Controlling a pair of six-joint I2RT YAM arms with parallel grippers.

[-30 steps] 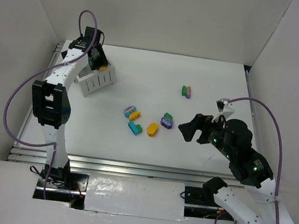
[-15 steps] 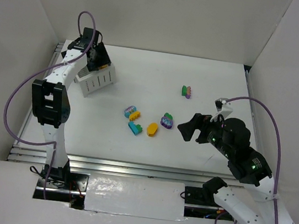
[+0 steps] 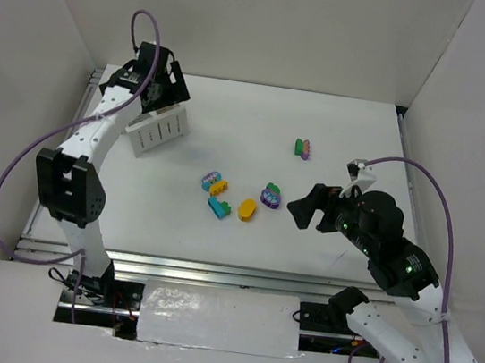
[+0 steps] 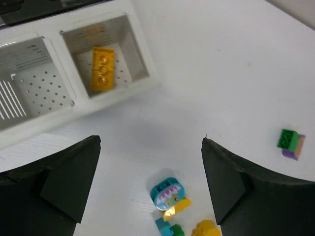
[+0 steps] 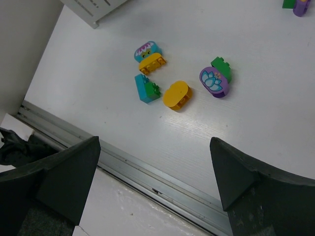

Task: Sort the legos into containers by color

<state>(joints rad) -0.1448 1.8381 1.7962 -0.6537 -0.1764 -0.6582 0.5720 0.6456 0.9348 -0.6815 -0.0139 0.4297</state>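
Observation:
My left gripper needs to swing back and down onto the rounded yellow brick point(image 3: 247, 209) next, because that brick is below my left gripper and to its right in the top view.
The white containers point(image 4: 142, 81) are a two-compartment bin at the back left, with my left gripper point(image 3: 169, 90) hanging open just above them. An orange brick point(image 4: 102, 69) lies in the right compartment; the left compartment point(image 4: 29, 93) is bare. Loose legos lie mid-table: a teal picture brick on a yellow one point(image 3: 215, 180), a teal-and-green piece point(image 3: 219, 208), a rounded yellow brick point(image 3: 247, 209), a purple-and-green one point(image 3: 270, 195), and a green-and-purple pair point(image 3: 302, 148) further back. My right gripper point(image 3: 306, 210) is open and empty, right of the purple piece.
White walls enclose the table on three sides. A metal rail point(image 5: 147, 182) runs along the near edge, under the right gripper. The bin's slatted side point(image 3: 157, 133) faces the loose bricks.
My left gripper has opened and let go of the orange brick, which now lies in the white bin's right compartment. The left wrist has shifted slightly right. The right arm has barely moved.

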